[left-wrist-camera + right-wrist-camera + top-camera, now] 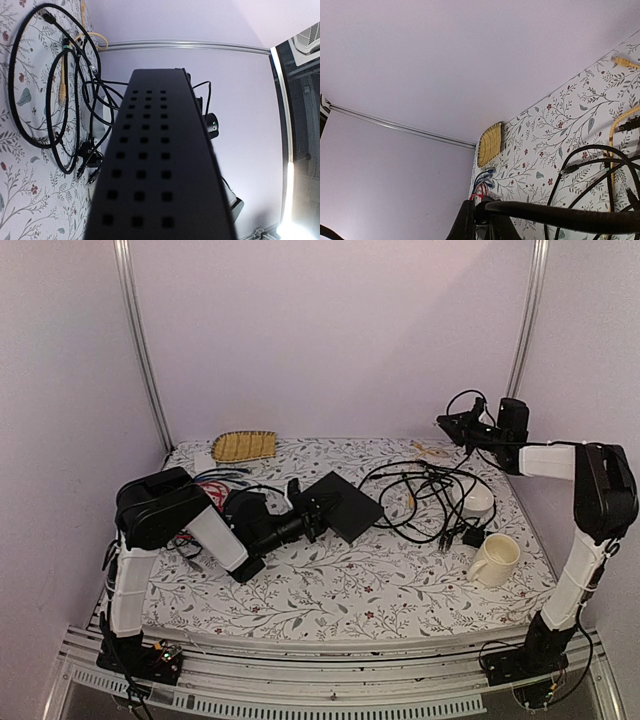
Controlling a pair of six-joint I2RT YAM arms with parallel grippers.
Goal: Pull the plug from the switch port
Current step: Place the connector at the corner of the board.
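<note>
My left gripper should next lower over bare flowered tabletop, clear of the cable tangle, turn the switch [345,505] onto it and release.
The switch [345,505] is a flat matte-black box near the middle of the flowered table. My left gripper [312,510] is shut on its left corner. In the left wrist view the switch [150,165] fills the middle, showing rows of square vent holes and hiding my fingers. Its socket edge does not show. My right gripper [462,425] is raised at the back right, apart from the switch, and shut on a black cable [466,398]. In the right wrist view that cable [560,217] runs rightward from my gripper [482,220]. Whether a plug sits at the held end is hidden.
A tangle of black cables [420,490] lies right of the switch, with a black adapter [472,536], a white round object [478,500] and a cream mug [495,560]. A yellow woven mat [244,445] and red and blue cables [215,477] lie at the back left.
</note>
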